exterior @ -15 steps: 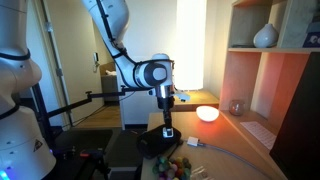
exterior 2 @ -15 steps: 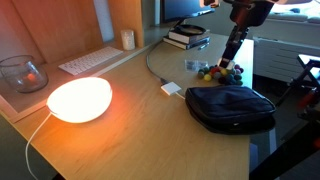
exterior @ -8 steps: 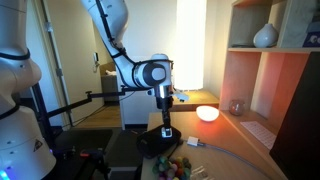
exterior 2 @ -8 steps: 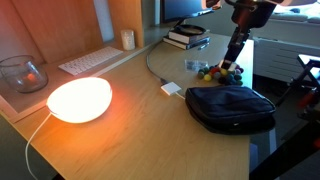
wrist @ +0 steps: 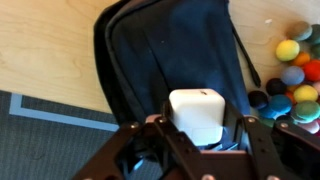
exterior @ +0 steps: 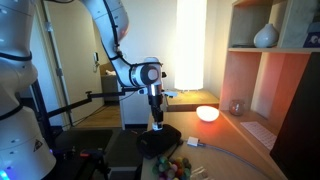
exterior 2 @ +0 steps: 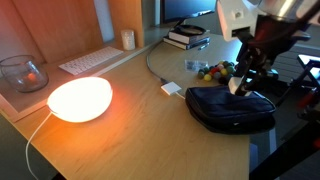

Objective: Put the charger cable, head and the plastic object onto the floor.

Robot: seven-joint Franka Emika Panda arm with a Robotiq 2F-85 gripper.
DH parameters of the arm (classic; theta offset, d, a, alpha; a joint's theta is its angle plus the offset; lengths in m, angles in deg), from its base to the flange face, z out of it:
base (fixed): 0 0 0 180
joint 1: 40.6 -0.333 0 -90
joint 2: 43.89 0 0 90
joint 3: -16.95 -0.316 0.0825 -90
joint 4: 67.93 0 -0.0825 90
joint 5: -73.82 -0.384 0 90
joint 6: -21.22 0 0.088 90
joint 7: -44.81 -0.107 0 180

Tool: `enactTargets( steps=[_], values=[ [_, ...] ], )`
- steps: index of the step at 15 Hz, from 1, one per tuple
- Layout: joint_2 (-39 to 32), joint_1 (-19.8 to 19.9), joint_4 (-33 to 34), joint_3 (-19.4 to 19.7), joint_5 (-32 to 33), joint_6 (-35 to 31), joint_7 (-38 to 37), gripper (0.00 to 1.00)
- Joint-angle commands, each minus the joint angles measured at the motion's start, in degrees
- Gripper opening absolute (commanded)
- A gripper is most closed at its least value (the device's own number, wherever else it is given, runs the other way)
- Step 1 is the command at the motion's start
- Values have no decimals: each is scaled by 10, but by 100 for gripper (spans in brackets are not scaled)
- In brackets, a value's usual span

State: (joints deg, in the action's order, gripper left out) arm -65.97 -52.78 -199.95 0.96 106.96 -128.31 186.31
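Note:
My gripper still hangs with the head above the pouch, so next it will move off the black pouch point(wrist: 175, 50), past the table's edge, and release the head over the grey floor.
My gripper point(wrist: 204, 128) is shut on the head point(wrist: 205, 108), a small white boxy plug block held between the two black fingers. It hangs just above a black pouch point(wrist: 175, 50) near the table's edge, as both exterior views show with the gripper point(exterior 2: 238, 86) point(exterior: 157, 126). A cluster of coloured felt balls lies on the table beyond the pouch and shows at the right in the wrist view point(wrist: 295, 62). The charger cable point(exterior 2: 172, 89) lies on the tabletop beside the pouch, its thin cord curving away. The floor point(exterior: 88, 113) shows behind the arm.
A glowing lamp point(exterior 2: 79, 99), a glass bowl point(exterior 2: 21, 73), a keyboard point(exterior 2: 88, 61) and stacked books point(exterior 2: 186, 38) stand on the pale wooden table point(exterior 2: 130, 130). The table edge and a dark grey mat point(wrist: 50, 135) lie below the gripper.
The arm has swung from above the coloured balls to above the black pouch, closer to the table's edge. The jaws have kept the same width.

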Motion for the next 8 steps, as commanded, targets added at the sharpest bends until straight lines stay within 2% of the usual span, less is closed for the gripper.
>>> enactTargets(
  steps=[1,3,4,5,8],
  values=[
    [-3,-9,-3,-17,-2,-3,69,27],
    [-2,-3,-14,-32,-11,-18,118,27],
    [-21,63,-21,-108,56,-24,85,27],
    [-23,82,-28,-132,80,-28,81,27],
    [-35,172,-54,-238,170,-32,75,27]
  ],
)
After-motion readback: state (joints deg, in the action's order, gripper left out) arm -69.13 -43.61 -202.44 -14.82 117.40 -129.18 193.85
